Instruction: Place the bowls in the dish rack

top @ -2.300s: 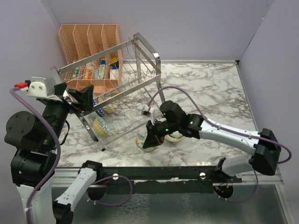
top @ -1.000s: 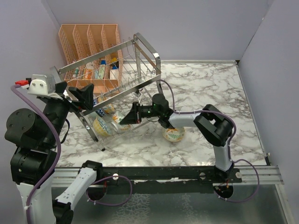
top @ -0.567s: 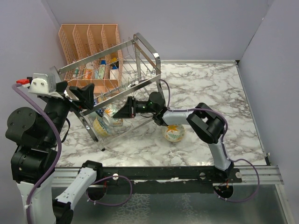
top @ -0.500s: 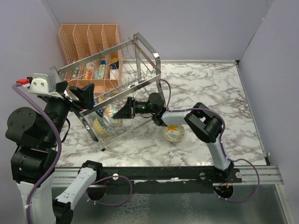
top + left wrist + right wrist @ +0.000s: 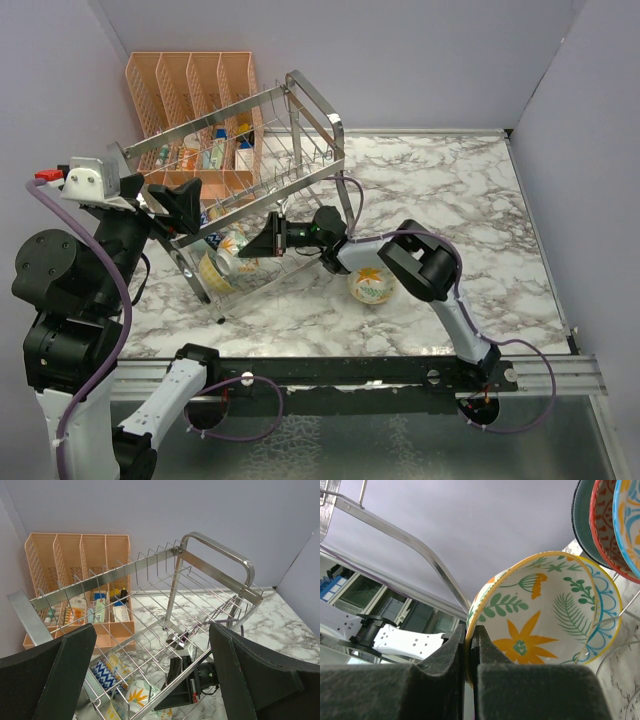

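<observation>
The blue-patterned bowl reaches lower than the held floral bowl. I will next bring my right gripper down into the level (image 5: 232, 260), ease it toward the blue-patterned bowl, and open it.
My right gripper (image 5: 262, 240) reaches into the lower tier of the chrome dish rack (image 5: 320, 115) and is shut on the rim of a cream-yellow floral bowl (image 5: 240, 250). In the right wrist view its jaws (image 5: 470, 630) pinch that bowl (image 5: 540, 615), which stands on edge against a bowl with a blue-patterned rim (image 5: 607, 615). Another bowl (image 5: 212, 270) stands further left in the tier. A second floral bowl (image 5: 371, 286) lies on the marble table. My left gripper (image 5: 180, 205) is open and empty above the rack's left end (image 5: 220, 550). It sees the held bowl (image 5: 135, 700) below.
The peach-orange mesh organiser (image 5: 190, 80) stands behind the rack, against the back wall. Several other dishes (image 5: 605, 515) stand in the rack beyond the held bowl. Purple walls close in the left, back and right. The right arm's cable (image 5: 352, 200) loops beside the rack's leg.
My right arm carried the floral bowl left into the rack's lower tier, stretching further in. The left arm has barely moved.
</observation>
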You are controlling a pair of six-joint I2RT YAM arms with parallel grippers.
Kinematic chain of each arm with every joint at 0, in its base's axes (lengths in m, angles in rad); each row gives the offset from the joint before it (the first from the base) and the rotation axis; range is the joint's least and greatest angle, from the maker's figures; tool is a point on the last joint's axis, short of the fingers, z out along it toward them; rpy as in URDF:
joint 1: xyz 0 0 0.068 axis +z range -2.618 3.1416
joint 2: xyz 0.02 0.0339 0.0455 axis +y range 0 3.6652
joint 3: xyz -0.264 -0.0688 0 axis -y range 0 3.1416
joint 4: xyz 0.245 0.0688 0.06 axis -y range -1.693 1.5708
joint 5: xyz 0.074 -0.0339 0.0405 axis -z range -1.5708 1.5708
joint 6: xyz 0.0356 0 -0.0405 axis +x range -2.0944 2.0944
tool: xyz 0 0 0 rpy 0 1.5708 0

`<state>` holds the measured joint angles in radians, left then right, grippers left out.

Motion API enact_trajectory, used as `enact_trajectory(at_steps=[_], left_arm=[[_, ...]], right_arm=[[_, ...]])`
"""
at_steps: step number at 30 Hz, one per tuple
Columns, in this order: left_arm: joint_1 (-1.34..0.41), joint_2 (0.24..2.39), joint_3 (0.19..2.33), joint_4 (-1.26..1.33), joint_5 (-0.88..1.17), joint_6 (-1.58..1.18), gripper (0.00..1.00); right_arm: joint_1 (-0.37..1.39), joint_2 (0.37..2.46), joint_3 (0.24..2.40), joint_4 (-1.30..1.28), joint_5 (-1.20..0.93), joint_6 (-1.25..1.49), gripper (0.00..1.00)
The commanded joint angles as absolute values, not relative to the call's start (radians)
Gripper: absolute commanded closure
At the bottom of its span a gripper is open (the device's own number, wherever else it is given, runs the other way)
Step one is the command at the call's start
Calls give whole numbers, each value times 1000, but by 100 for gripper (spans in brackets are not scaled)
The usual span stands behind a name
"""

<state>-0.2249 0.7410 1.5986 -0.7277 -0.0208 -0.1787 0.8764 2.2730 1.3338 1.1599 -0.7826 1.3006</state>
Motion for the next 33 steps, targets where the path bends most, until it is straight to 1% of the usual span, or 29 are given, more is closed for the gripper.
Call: enact_trajectory(at_steps=[1, 8, 15, 18, 22, 25, 29, 33], left_arm=[[-232, 736, 1597, -722, -49, -164, 1], [-233, 727, 1596, -733, -66, -155, 1], [-236, 721, 1590, -734, -75, -150, 1], [-238, 719, 1590, -736, -81, -147, 1], [-239, 717, 1589, -738, -83, -146, 1], [-239, 717, 1592, -736, -83, -147, 1], [-241, 716, 1592, -736, -82, -151, 1], [-241, 716, 1595, -737, -77, -155, 1]], right_arm=[[891, 2322, 1397, 1200, -791, 1384, 99], [900, 2355, 1395, 1193, -772, 1394, 99], [900, 2410, 1430, 1173, -816, 1434, 99], [900, 2412, 1425, 1134, -827, 1426, 97], [900, 2388, 1388, 1105, -807, 1399, 89], [900, 2358, 1384, 1052, -802, 1346, 78], [900, 2322, 1401, 1007, -819, 1284, 76], [900, 2286, 1411, 951, -846, 1221, 65]])
